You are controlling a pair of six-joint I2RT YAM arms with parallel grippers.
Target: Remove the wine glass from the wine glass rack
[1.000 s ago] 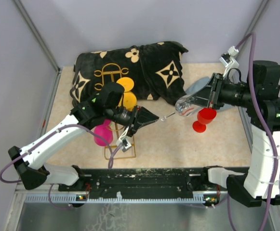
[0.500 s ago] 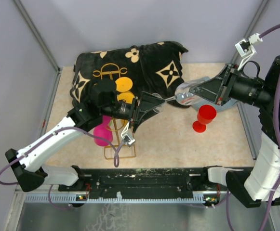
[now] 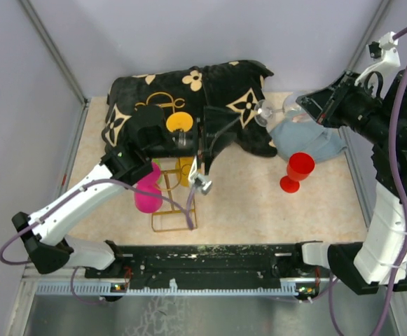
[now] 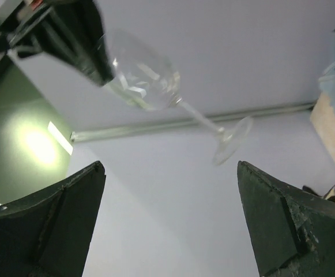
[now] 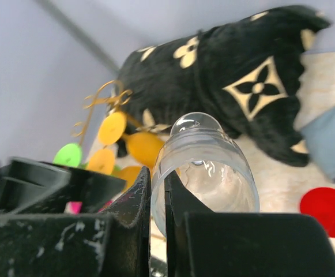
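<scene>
The right gripper next turns the clear glass's foot (image 3: 263, 112) down. Then it lowers it onto bare tabletop (image 3: 265, 184) beside the red glass, below and left in the top view, and releases.
A clear wine glass (image 3: 289, 108) hangs on its side in the air at the back right, foot (image 3: 263, 112) pointing left. My right gripper (image 3: 307, 109) is shut on its rim, one finger inside the bowl (image 5: 209, 167) and one outside. My left gripper (image 3: 214, 140) is open over the black cloth's edge, apart from the glass and holding nothing. In the left wrist view the glass (image 4: 148, 79) floats above and beyond the wide-spread fingers (image 4: 52, 225). The gold wire wine glass rack (image 3: 173, 206) stands at the left centre, carrying yellow glasses (image 3: 179, 122) and a pink one (image 3: 147, 197).
A black floral-patterned cloth (image 3: 196, 94) is bunched at the back. A red glass (image 3: 298, 172) stands upright at the right, beside a blue-grey cloth (image 3: 308, 138). A green glass foot (image 5: 69, 154) shows near the rack's scroll (image 5: 101, 98). Grey walls close in both sides.
My left gripper opened and let go of the clear glass's foot end. The right arm lifted the glass up and back to the right. The left arm swung toward the back.
</scene>
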